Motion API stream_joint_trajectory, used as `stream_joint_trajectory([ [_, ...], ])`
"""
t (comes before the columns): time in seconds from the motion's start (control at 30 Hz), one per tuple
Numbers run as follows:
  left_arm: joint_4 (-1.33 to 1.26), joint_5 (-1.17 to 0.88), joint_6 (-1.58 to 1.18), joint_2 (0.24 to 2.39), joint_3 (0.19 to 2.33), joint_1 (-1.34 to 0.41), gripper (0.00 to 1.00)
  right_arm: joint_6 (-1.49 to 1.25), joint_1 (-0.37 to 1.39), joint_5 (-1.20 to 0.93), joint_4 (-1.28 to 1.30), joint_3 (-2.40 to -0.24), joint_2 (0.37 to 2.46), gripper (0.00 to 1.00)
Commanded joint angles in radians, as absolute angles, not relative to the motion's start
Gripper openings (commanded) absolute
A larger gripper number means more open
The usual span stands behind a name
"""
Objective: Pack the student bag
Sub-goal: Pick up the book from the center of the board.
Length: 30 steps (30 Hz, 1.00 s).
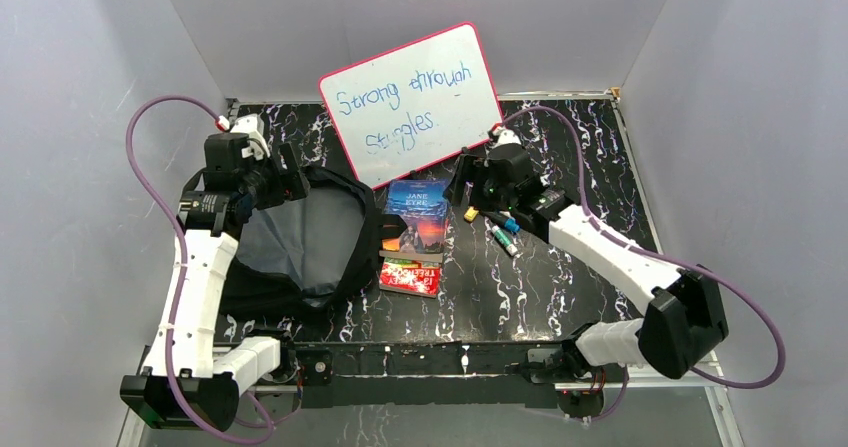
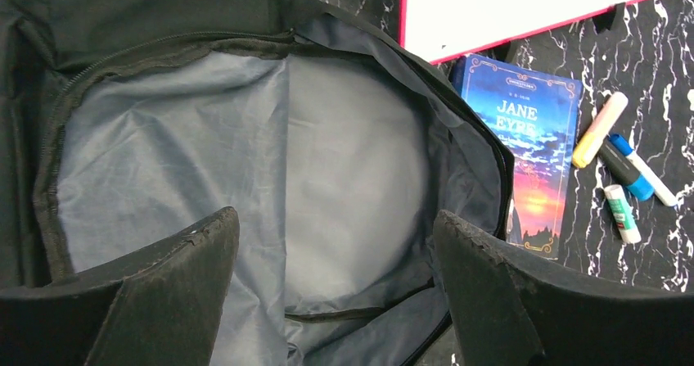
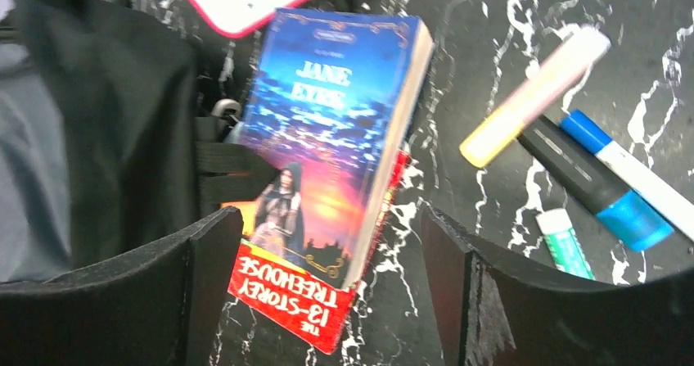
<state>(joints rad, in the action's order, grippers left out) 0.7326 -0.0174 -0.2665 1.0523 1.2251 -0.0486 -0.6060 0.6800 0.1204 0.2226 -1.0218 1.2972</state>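
The right gripper will next go down and tilt sideways onto the page edge [image 1: 446, 208] of the blue Jane Eyre book, because the bag [image 1: 300, 247] crowds the book's opposite side.
The black student bag [image 1: 300, 247] lies open on the left of the table, its grey lining [image 2: 245, 161] facing up and nothing in it. My left gripper [image 2: 335, 251] is open above the bag's mouth, touching nothing. A blue Jane Eyre book [image 1: 415, 217] lies on a red 13-Storey Treehouse book [image 1: 410, 279] just right of the bag; both show in the right wrist view [image 3: 327, 137]. My right gripper [image 3: 323, 292] is open above the far right corner of the books. Several markers [image 1: 500, 232] lie right of the books.
A pink-framed whiteboard [image 1: 415, 102] with blue writing leans at the back centre, just behind the books. A yellow highlighter [image 3: 532, 96], a black marker with blue end [image 3: 589, 178], a white and blue marker [image 3: 638, 178] and a green-capped stick [image 3: 565, 247] lie side by side.
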Motion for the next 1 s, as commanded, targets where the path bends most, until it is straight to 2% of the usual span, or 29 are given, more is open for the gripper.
stream_joint_trajectory([
  [0.0, 0.707, -0.079, -0.269, 1.039, 1.212, -0.052, 0.85, -0.628, 0.576, -0.074, 0.2, -1.005, 1.343, 0.9],
  [0.33, 0.705, -0.116, -0.281, 1.04, 1.169, -0.052, 0.85, -0.702, 0.439, -0.349, -0.021, -1.011, 1.579, 0.95],
  [0.6, 0.702, -0.125, -0.291, 1.03, 1.137, -0.052, 0.85, -0.742, 0.428, -0.374, -0.051, -1.08, 1.739, 0.94],
  [0.97, 0.706, -0.131, -0.294, 1.017, 1.128, -0.053, 0.85, -0.794, 0.426, -0.412, -0.123, -1.122, 1.871, 0.87],
])
